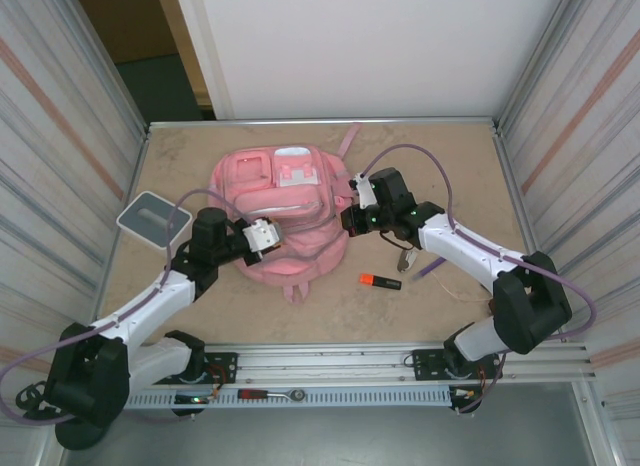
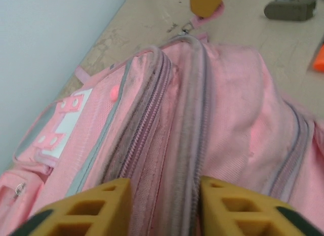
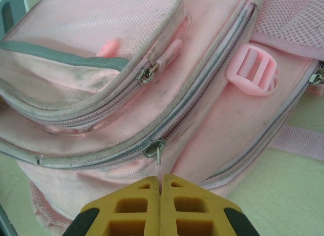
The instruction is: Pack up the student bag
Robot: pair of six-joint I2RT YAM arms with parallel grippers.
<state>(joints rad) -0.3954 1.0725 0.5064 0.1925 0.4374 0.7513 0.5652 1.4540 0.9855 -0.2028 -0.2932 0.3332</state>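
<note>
My right gripper draws in over the bag's side [image 1: 340, 208] and slightly outward next, then releases the pull tab, because the slider sits partway along its zip.
The student bag [image 1: 285, 221], a soft pink backpack, lies flat in the middle of the table. My left gripper [image 1: 268, 236] is low over its near left part. Its yellow fingers [image 2: 101, 205] stand apart on either side of a raised grey zip ridge [image 2: 190, 119], and the gripper [image 2: 164, 188] is open with the fabric between the fingers. My right gripper [image 1: 352, 211] is at the bag's right side. That gripper [image 3: 160, 183] is shut on the thin pink pull tab of a metal zip slider [image 3: 153, 148]. A pink buckle [image 3: 252, 69] lies beside that zip.
An orange highlighter [image 1: 380, 281], a purple pen [image 1: 432, 267] and a small grey item [image 1: 407, 258] lie on the table right of the bag. A grey flat case [image 1: 153, 216] sits at the left edge. Metal walls close in both sides.
</note>
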